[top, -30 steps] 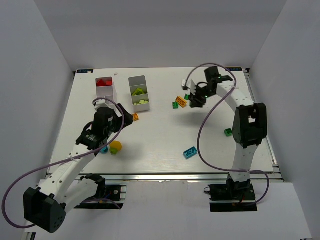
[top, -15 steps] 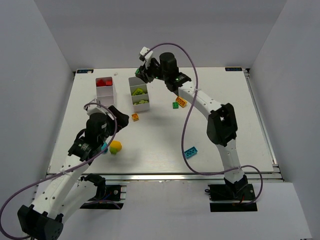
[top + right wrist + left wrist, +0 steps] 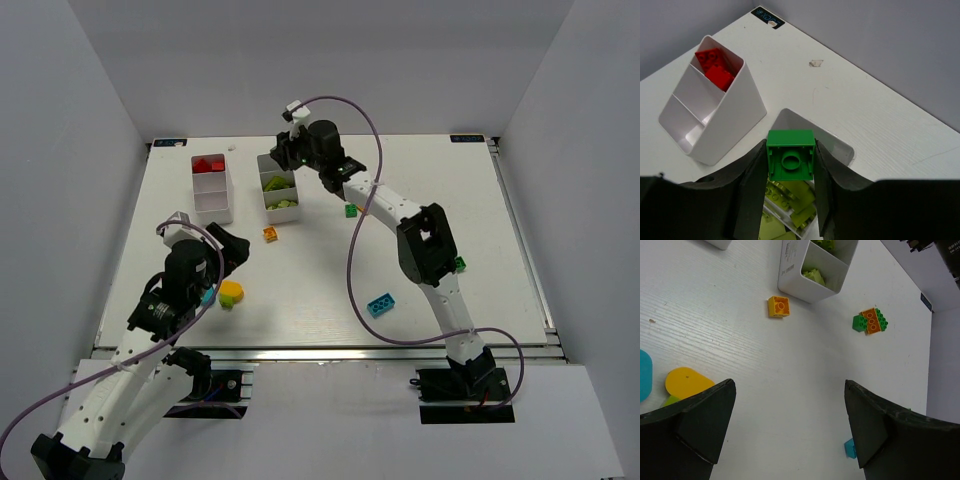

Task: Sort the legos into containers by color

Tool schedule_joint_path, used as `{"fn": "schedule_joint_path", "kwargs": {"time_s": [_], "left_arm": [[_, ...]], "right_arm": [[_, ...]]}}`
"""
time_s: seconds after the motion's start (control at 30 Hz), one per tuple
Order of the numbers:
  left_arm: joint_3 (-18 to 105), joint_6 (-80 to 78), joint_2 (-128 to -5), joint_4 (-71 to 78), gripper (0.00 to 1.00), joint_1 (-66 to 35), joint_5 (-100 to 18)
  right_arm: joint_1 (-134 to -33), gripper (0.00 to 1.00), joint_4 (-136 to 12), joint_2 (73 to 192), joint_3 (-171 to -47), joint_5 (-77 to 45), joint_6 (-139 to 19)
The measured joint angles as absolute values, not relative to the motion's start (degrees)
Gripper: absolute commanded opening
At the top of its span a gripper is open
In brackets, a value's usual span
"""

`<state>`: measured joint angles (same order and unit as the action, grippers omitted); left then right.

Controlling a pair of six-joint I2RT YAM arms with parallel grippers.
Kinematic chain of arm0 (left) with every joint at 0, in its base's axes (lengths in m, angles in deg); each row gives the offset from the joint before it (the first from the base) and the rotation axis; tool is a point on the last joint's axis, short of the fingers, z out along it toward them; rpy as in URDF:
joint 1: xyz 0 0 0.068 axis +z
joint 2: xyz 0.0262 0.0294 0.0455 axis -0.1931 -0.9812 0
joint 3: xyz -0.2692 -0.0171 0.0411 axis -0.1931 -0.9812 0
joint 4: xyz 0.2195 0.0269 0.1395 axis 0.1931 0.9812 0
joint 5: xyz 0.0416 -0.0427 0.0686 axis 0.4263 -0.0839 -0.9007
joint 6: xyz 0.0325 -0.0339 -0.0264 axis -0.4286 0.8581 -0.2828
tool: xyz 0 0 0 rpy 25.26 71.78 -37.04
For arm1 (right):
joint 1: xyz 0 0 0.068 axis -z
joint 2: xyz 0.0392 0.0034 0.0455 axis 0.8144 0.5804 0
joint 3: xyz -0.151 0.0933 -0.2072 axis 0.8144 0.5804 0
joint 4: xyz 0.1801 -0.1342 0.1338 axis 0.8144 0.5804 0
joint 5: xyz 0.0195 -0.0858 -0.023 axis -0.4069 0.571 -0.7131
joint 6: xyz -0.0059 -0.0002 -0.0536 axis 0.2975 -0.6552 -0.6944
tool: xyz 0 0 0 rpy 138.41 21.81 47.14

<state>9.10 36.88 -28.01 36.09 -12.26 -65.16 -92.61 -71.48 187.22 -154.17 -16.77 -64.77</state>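
Observation:
The white tray's far compartment (image 3: 269,164) lies beyond the lime-yellow bricks. My right gripper needs to move down toward it next and release the dark green brick.
My right gripper (image 3: 284,152) is shut on a dark green brick (image 3: 790,155), seen from its hollow underside. It holds the brick above the far end of the right white tray (image 3: 277,207), whose compartments hold lime-yellow bricks (image 3: 790,206). The left white tray (image 3: 212,210) holds red bricks (image 3: 714,66) in its far compartment. My left gripper (image 3: 789,390) is open and empty above the table. Loose on the table are an orange brick (image 3: 778,306), a green-and-orange cluster (image 3: 870,321), a cyan brick (image 3: 380,304) and a green brick (image 3: 459,264).
A yellow rounded piece (image 3: 687,381) and a cyan piece (image 3: 644,375) lie by my left gripper, near the table's front left. The right arm reaches across the middle of the table. White walls enclose the table on three sides.
My right arm has swung from the right side of the table to above the right tray's far end, carrying the green brick. My left arm has drawn back toward the near left.

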Motion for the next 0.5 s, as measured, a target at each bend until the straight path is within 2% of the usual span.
{"fn": "schedule_joint_path", "kwargs": {"time_s": [0.13,0.3,0.5], "left_arm": [[9.10,37.27,-27.99,36.18,0.98,-12.26,-65.21],[9.10,37.75,-27.60,37.27,0.98,-12.26,-65.25],[9.10,38.62,-25.50,38.76,0.98,-12.26,-65.36]], "right_arm": [[-93.59,0.18,-73.34,187.89,-154.17,-15.16,-62.52],[-94.32,0.26,-74.21,189.90,-154.17,-13.54,-60.70],[-94.29,0.42,-74.80,191.94,-154.14,-11.49,-60.11]]}}
